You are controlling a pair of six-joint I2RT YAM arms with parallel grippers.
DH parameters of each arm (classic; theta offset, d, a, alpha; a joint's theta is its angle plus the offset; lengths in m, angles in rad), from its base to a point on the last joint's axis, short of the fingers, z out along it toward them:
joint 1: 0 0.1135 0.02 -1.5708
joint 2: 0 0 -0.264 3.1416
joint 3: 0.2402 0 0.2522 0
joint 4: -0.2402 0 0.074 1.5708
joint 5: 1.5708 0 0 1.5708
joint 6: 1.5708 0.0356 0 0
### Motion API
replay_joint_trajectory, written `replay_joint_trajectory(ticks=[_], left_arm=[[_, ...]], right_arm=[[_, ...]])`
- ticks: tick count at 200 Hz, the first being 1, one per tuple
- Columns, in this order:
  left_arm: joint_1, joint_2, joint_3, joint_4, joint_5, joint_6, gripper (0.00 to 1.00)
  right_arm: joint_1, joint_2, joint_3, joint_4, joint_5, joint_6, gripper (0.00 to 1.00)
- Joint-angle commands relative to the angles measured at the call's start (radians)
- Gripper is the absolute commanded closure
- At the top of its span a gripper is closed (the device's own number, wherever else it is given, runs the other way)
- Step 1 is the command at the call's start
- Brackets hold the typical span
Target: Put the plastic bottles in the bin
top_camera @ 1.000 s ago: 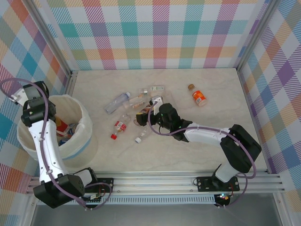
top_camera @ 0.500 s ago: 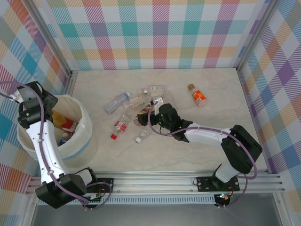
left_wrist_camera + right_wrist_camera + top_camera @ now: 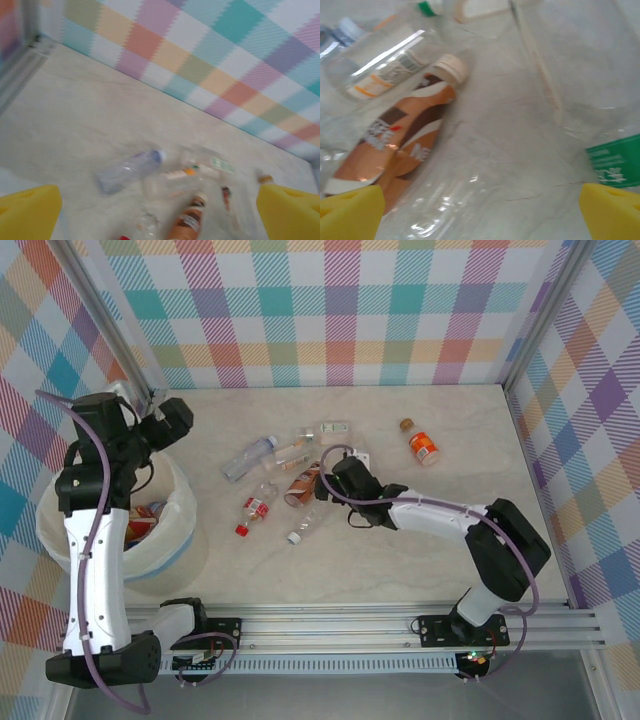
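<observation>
I will next shift my right gripper away from the brown bottle, then lower its fingers around the clear bottle's green-banded neck, beside one finger.
Several plastic bottles lie in a cluster mid-table: a clear one with a blue cap (image 3: 248, 457) (image 3: 127, 169), a brown one (image 3: 300, 485) (image 3: 395, 145) (image 3: 187, 222), a red-labelled one (image 3: 258, 508), a clear one with a white cap (image 3: 305, 525), and an orange one (image 3: 423, 448) apart at the right. The bin (image 3: 180, 540) at the left holds more bottles (image 3: 145, 518). My left gripper (image 3: 178, 417) (image 3: 160, 215) hangs open and empty above the bin's far rim. My right gripper (image 3: 325, 483) (image 3: 480, 212) is open low over the cluster, a clear bottle (image 3: 445, 205) lying between its fingers.
Metal frame posts (image 3: 150, 400) and checked walls close the table on three sides. A green-labelled bottle (image 3: 335, 428) (image 3: 615, 160) lies at the back of the cluster. Bare tabletop (image 3: 400, 560) stretches toward the near edge and right.
My left gripper has opened, risen out of the bin and swung toward the table. The right gripper has shifted down and right over the cluster.
</observation>
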Motion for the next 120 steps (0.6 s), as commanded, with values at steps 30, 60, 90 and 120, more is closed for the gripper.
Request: replay_joint_trajectory(ticks=[30, 60, 90, 120], left_arm=[[-0.101, 0.003, -0.119, 0.172, 0.291, -0.005, 0.0], [-0.12, -0.028, -0.189, 0.251, 0.337, -0.047, 0.0], [-0.174, -0.055, -0.223, 0.291, 0.366, -0.053, 0.0], [-0.211, -0.073, -0.261, 0.309, 0.332, -0.053, 0.0]], right_arm=[[-0.165, 0.014, -0.001, -0.105, -0.061, -0.195, 0.0], [-0.238, 0.065, 0.02, -0.139, -0.219, -0.352, 0.06], [-0.237, 0.144, 0.077, -0.21, -0.188, -0.426, 0.16], [-0.237, 0.22, 0.127, -0.246, -0.169, -0.413, 0.32]])
